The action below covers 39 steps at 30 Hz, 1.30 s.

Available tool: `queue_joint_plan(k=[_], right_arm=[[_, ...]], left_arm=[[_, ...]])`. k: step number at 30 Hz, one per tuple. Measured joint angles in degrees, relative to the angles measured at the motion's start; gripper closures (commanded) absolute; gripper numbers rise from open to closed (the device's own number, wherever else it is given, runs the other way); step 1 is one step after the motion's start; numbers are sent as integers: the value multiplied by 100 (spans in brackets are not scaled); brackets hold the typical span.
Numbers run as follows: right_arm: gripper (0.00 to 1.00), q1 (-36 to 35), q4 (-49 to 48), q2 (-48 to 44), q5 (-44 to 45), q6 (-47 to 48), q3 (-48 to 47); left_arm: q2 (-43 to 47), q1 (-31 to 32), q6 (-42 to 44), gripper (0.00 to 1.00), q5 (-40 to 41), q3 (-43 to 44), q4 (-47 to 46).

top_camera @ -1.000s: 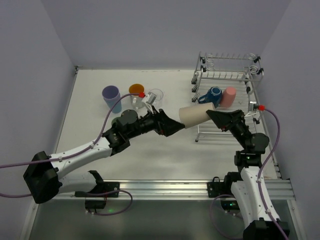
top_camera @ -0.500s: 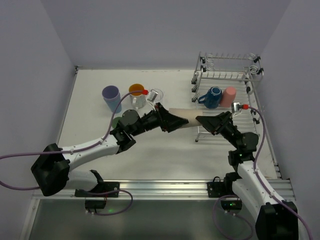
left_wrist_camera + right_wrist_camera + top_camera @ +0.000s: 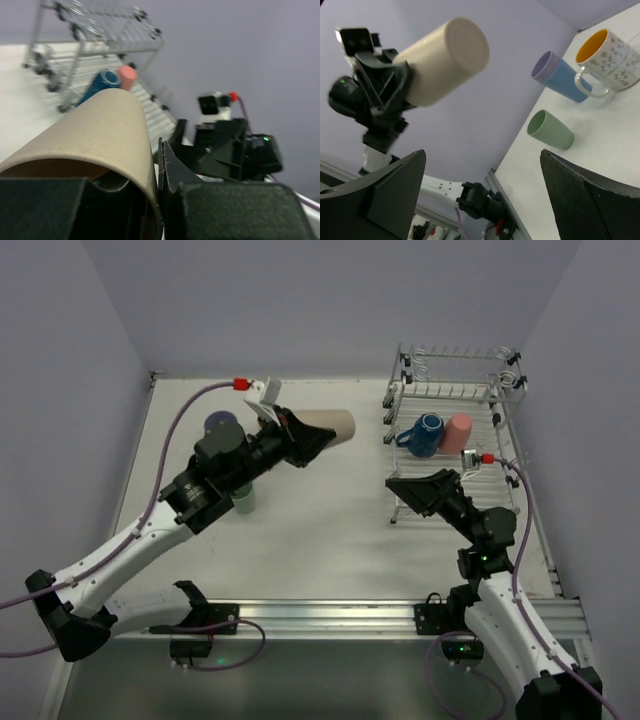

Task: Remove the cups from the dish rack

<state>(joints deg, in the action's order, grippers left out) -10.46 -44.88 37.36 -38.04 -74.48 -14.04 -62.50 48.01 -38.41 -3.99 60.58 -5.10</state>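
Observation:
I will swing my left gripper away from the dish rack [image 3: 455, 390], tip it fingers-down and lower the beige cup [image 3: 336, 425] into the lavender tumbler, whose opening faces up.
My left gripper [image 3: 308, 440] is shut on the rim of a beige cup [image 3: 336, 425], holding it on its side in the air over the table's back middle. In the left wrist view one finger is inside the beige cup [image 3: 95, 130] and one outside, with the left gripper [image 3: 152, 200] clamped on the wall. My right gripper [image 3: 398, 492] stands open and empty by the dish rack's [image 3: 455, 390] front left corner. A dark-blue mug [image 3: 428, 432] and a pink cup [image 3: 457, 432] lie on the rack's lower tier.
On the table at the left stand a lavender tumbler [image 3: 562, 75], an orange-inside mug [image 3: 607, 52] and a green cup [image 3: 550, 130]; my left arm hides most of them from above. The right gripper [image 3: 482, 155] faces them, the beige cup [image 3: 445, 60] high in its view.
The beige cup passed from my right gripper to my left. The right jaws opened and let go; the left shut on the rim and carried the cup up and back-left.

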Motion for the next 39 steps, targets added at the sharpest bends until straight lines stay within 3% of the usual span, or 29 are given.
queue_joint_plan(k=[6, 10, 15, 22, 39], right_arm=[[2, -2, 1652, -787, 111, 1178, -468], [2, -13, 2406, -887, 107, 1735, -651], [3, -17, 2949, -876, 98, 2085, -658], [3, -79, 3158, -846, -22, 2319, -605], [3, -79, 3246, -542, -76, 2594, -485]], left_arm=[[-708, -1412, 1056, 100, 807, 2542, 2806], [-1353, -2337, 1510, 100, 1060, 3519, 4282], [-2358, -3182, 1825, 100, 1121, 4352, 5414], [-3154, -3484, 1882, 100, 1292, 4684, 6057], [-3768, -3482, 2022, 100, 1325, 4765, 6192]])
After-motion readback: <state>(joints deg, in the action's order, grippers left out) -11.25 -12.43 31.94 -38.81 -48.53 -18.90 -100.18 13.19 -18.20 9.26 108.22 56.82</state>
